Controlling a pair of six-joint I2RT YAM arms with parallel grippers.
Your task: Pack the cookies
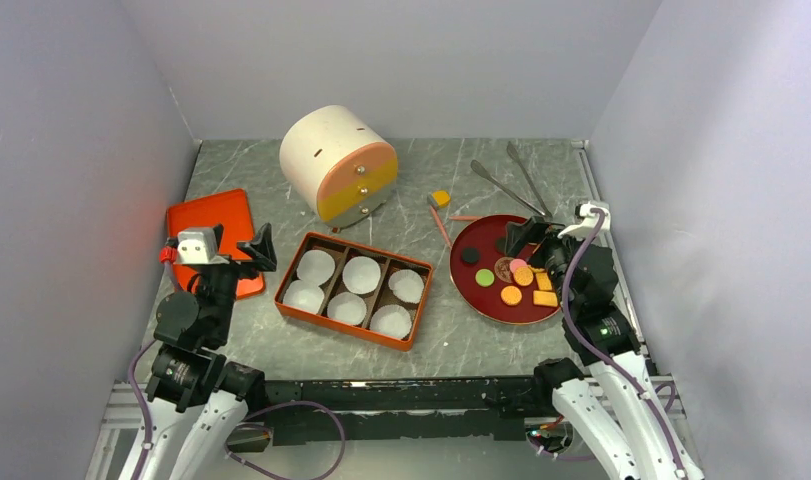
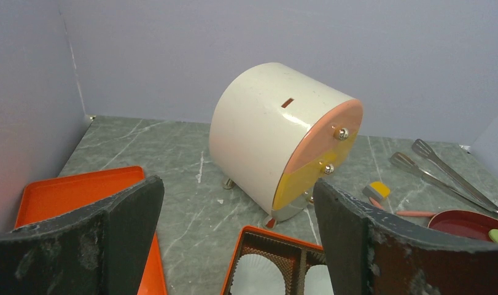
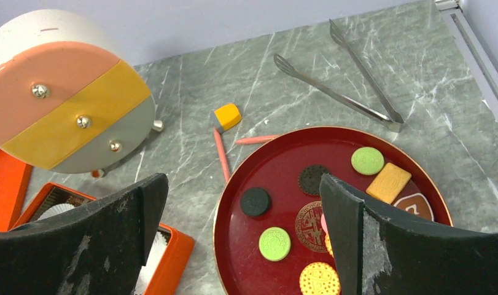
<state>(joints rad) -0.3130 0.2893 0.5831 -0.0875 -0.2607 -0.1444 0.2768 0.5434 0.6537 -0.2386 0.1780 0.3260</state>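
Next I will move my right gripper outward past the plate (image 1: 457,262) and down onto the metal tongs' arm nearer the yellow block, since they lie outward and below it.
The cookies lie on a round red plate (image 1: 457,262) at the right: black (image 1: 469,256), green (image 1: 484,277), orange (image 1: 511,295) and an orange-yellow square (image 1: 545,298). The right wrist view shows a black one (image 3: 255,201), a green one (image 3: 275,243) and a square one (image 3: 388,182) on the plate (image 3: 277,153); a pink one is mostly hidden behind my finger. My right gripper (image 1: 526,238) (image 3: 243,203) hangs open and empty over the plate. An orange box (image 1: 341,325) holds several white paper cups (image 1: 361,273). My left gripper (image 1: 253,248) (image 2: 237,203) is open and empty, left of the box (image 2: 258,232).
A white drum container (image 1: 331,160) with a pink and yellow face stands behind the box. An orange lid (image 1: 216,220) lies at the left. Metal tongs (image 1: 511,185) lie at the back right. A small yellow block (image 1: 440,198) and pink sticks (image 1: 440,226) lie beside the plate.
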